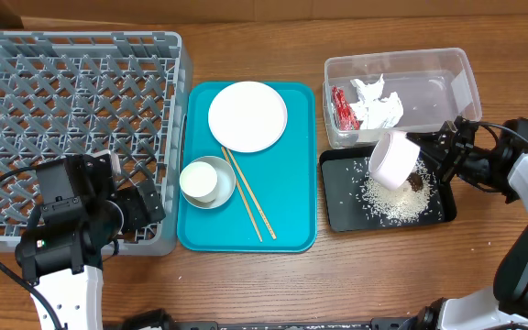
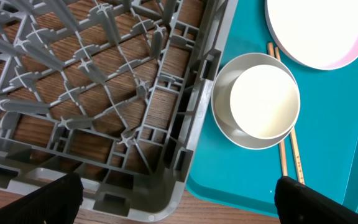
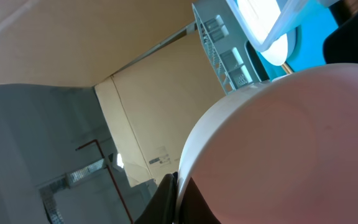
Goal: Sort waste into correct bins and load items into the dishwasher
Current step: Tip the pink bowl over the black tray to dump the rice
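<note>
The right gripper moves across to the teal tray and down by the chopsticks next, turning the bowl upright to release it, since other dishes sit there.
My right gripper [image 1: 435, 152] is shut on the rim of a small pale pink bowl [image 1: 393, 159] and holds it tipped on its side over the black tray [image 1: 337, 216]. Loose rice [image 1: 394, 202] and a brown lump [image 1: 416, 182] lie in that tray. In the right wrist view the bowl [image 3: 291, 143] fills the lower right of the frame, its rim pinched between my fingers [image 3: 178, 196]. The clear tub [image 1: 456, 78] holds the red wrapper [image 1: 342, 108] and the white napkin [image 1: 377, 103]. My left gripper [image 1: 140, 206] is open and empty over the front right corner of the grey rack [image 1: 26, 55].
The teal tray [image 1: 291, 220] holds the white plate [image 1: 247, 115], a white cup inside a small white bowl [image 1: 207, 181] and the chopsticks [image 1: 247, 194]. In the left wrist view my open fingers [image 2: 179, 199] straddle the rack's corner [image 2: 185, 143], with the bowl [image 2: 257, 102] to the right.
</note>
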{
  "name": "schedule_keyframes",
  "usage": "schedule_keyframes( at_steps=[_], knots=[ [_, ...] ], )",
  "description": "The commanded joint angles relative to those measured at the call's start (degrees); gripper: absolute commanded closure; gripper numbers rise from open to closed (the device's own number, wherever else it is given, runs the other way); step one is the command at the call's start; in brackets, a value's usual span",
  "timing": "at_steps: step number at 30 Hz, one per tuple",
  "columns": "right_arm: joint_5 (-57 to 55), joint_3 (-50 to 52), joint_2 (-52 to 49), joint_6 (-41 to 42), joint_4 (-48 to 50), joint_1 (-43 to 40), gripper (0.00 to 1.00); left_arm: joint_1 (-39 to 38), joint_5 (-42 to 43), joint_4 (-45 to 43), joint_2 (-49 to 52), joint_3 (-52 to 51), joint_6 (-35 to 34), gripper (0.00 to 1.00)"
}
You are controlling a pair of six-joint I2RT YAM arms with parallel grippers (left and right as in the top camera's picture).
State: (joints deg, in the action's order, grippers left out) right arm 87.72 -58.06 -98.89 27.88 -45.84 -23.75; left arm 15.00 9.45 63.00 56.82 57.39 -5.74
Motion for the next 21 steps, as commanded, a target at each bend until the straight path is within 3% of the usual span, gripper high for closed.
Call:
schedule_keyframes(
  at_steps=[1,7,12,21],
  knots=[
    [2.2,0.4,0.6,0.9,0.2,-0.1,0.96,0.2,0.7,0.0,0.1,1.3,0.8,0.0],
    [1.4,0.4,0.6,-1.5,0.2,0.0,0.96,0.2,0.7,0.0,0.1,1.3,0.8,0.0],
    [-15.6,0.3,0.6,-4.9,-1.4,2.9,0.96,0.2,0.7,-0.1,0.1,1.3,0.8,0.0],
    [-22.6,-4.8,0.6,-23.7,-7.4,11.3,0.96,0.2,0.7,-0.2,0.1,1.3,0.8,0.0]
  ],
)
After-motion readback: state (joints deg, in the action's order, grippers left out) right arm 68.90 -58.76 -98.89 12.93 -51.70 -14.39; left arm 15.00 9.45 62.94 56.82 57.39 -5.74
